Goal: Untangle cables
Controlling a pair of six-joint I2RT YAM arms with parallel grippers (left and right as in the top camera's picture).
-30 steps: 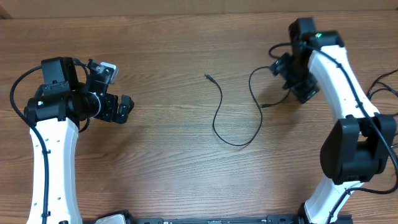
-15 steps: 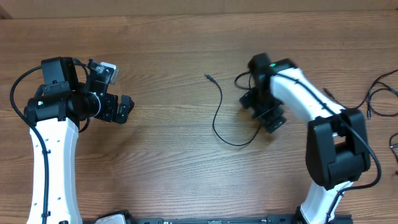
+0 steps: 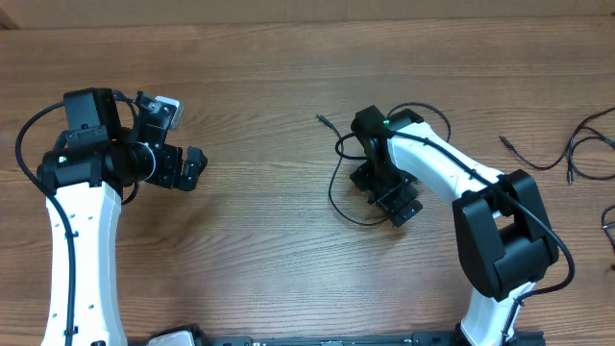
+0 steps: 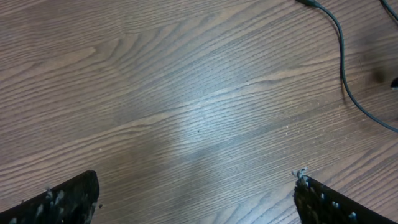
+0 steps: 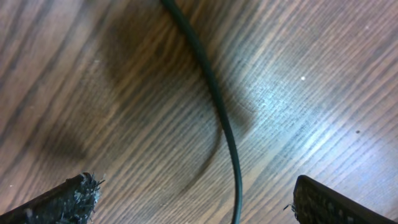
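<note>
The near bend of the thin black cable (image 3: 378, 223) (image 5: 237, 196) runs below the right gripper, between its spread fingers, so the gripper needs to go down onto the bend next and close.
One thin black cable (image 3: 333, 188) lies at mid-table, its plug (image 3: 320, 119) toward the far side, and it curves down into a loop under my right arm. My right gripper (image 3: 384, 193) hovers open over that loop. In the right wrist view the cable (image 5: 219, 115) runs between the two spread fingertips (image 5: 71, 198), touching neither, and my right gripper (image 5: 199, 202) holds nothing. My left gripper (image 3: 195, 170) is open at the left, well away from the cable. The left wrist view shows my left gripper (image 4: 196, 199) over bare wood, with the cable (image 4: 342, 65) at the top right.
More thin black cables (image 3: 534, 159) lie near the right edge of the table, one cable (image 3: 588, 137) further right and another cable (image 3: 609, 223) at the very edge. The wooden table (image 3: 250, 240) spreads between the arms.
My right arm has swung from the far right to the middle of the table and lowered over the cable loop. The left arm has not moved. Both grippers stayed open.
</note>
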